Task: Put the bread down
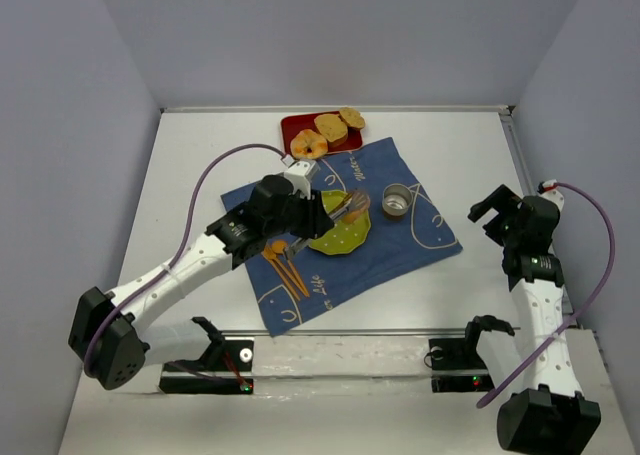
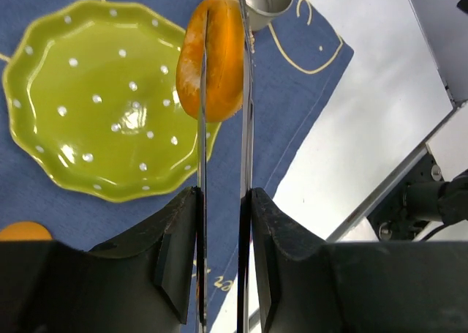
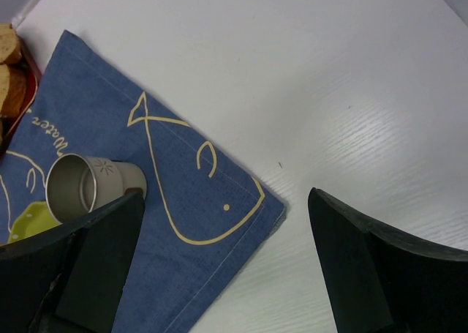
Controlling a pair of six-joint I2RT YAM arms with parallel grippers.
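Next, my left gripper lowers and eases back to release the bread (image 1: 355, 207) on the plate's near half, as that lies below and back of the tong ends.
The bread (image 2: 216, 62), a golden-orange ring bun seen edge-on, is clamped between the tips of metal tongs (image 2: 246, 128). My left gripper (image 2: 223, 201) is shut on the tongs and holds the bread in the air over the right rim of the green dotted plate (image 2: 95, 99). In the top view the left gripper (image 1: 325, 213) sits over the plate (image 1: 340, 237), with the bread (image 1: 355, 207) at the tong tips. My right gripper (image 3: 225, 201) is open and empty above the blue cloth's corner; in the top view the right gripper (image 1: 495, 210) is at the right.
A blue fish-print cloth (image 1: 420, 235) lies under the plate. A metal cup (image 1: 397, 201) stands just right of the plate. A red tray (image 1: 300, 127) at the back holds a paler ring bun (image 1: 308, 145) and toast (image 1: 331, 127). Orange cutlery (image 1: 285, 265) lies left of the plate.
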